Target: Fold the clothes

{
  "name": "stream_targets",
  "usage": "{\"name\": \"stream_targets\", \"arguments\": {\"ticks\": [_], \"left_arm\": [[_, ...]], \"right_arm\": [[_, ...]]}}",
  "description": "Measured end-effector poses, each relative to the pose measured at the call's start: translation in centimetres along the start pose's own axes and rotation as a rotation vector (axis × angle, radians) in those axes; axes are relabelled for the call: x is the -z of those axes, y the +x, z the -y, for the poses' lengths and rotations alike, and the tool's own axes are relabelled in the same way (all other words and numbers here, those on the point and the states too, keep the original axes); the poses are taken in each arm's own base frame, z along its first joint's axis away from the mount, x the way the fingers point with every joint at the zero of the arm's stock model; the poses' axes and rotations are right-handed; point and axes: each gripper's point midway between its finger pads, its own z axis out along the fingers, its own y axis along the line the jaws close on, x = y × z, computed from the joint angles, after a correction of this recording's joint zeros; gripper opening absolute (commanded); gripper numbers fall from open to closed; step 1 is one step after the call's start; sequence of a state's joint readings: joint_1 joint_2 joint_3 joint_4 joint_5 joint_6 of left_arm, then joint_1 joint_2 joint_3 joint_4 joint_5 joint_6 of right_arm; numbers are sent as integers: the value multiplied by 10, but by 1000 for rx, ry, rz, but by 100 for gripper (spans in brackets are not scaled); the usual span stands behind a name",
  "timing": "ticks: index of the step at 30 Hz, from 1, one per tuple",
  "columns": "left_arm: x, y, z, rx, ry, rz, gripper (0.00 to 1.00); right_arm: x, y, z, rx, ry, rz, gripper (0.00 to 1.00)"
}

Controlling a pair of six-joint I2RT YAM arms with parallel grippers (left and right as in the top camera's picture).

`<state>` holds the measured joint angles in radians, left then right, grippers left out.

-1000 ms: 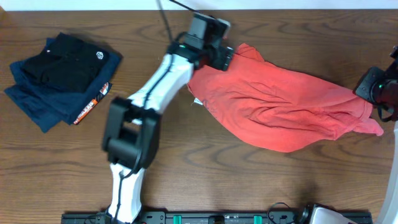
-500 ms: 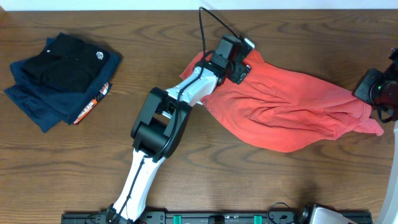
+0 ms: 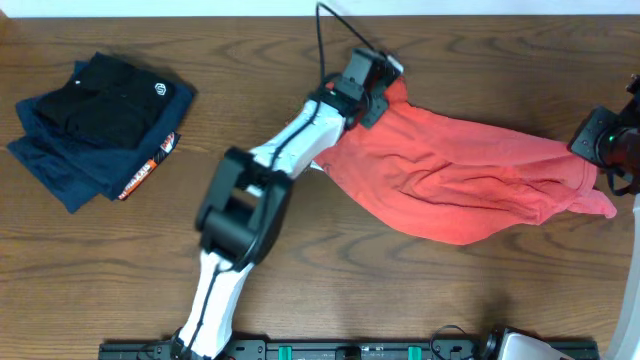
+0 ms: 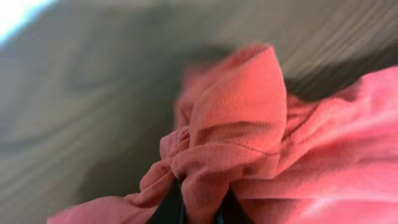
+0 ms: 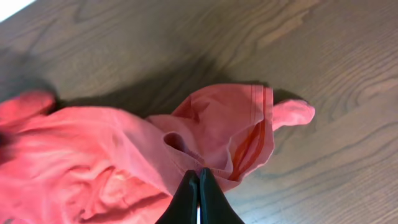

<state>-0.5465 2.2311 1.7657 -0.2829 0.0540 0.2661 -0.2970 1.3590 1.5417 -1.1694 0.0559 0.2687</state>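
Observation:
Bare wood near the pile lies to the left of my left gripper in the overhead view, so my left gripper will next lift the fold toward it, stretch the crumpled shirt, and release.
The clothes, a coral-red T-shirt (image 3: 460, 180), lie crumpled across the right half of the wooden table (image 3: 400, 290). My left gripper (image 3: 383, 95) is at the shirt's upper left end. In the left wrist view it (image 4: 199, 210) is shut on a bunched fold of the red cloth (image 4: 236, 124), which bulges up between the dark fingers (image 4: 166, 210). My right gripper (image 3: 588, 168) is at the shirt's far right end. The right wrist view shows it (image 5: 199, 178) shut on a hem of the shirt (image 5: 93, 155), with a sleeve end trailing to the right.
A pile of dark navy and black folded garments (image 3: 95, 125) with an orange-striped label (image 3: 150, 165) sits at the far left. A black rail (image 3: 340, 350) runs along the table's front edge. The left arm reaches diagonally across the table's middle.
My left gripper moved right onto the shirt's upper left end and shut on a fold of it. The right gripper kept still, holding the right end.

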Motion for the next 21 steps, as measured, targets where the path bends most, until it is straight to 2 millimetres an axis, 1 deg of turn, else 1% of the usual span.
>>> {"name": "stream_targets", "arguments": {"ticks": [1, 2, 5, 7, 9, 10, 13, 15, 18, 21], "left_arm": [[27, -16, -6, 3, -12, 24, 6], [44, -23, -10, 6, -20, 38, 6], [110, -48, -22, 22, -40, 87, 6], [146, -60, -29, 38, -57, 124, 6], [173, -62, -38, 65, -80, 134, 6], [183, -59, -42, 83, -89, 127, 6], [211, -42, -55, 134, -111, 77, 6], [229, -34, -63, 161, -129, 59, 6], [253, -40, -72, 184, -156, 106, 6], [269, -62, -82, 197, -183, 213, 6]], "right_arm": [[0, 0, 1, 0, 3, 2, 1], [0, 0, 1, 0, 5, 2, 1], [0, -3, 2, 0, 14, 11, 1], [0, -5, 2, 1, 16, 21, 1], [0, -4, 3, 10, 16, 15, 1], [0, -1, 3, 14, 18, 7, 1], [0, 5, 5, 22, 24, -18, 1], [2, 3, 4, 22, 20, -7, 1], [8, -10, 1, 21, 1, 59, 1], [10, -31, -6, 20, -24, 146, 1]]}}
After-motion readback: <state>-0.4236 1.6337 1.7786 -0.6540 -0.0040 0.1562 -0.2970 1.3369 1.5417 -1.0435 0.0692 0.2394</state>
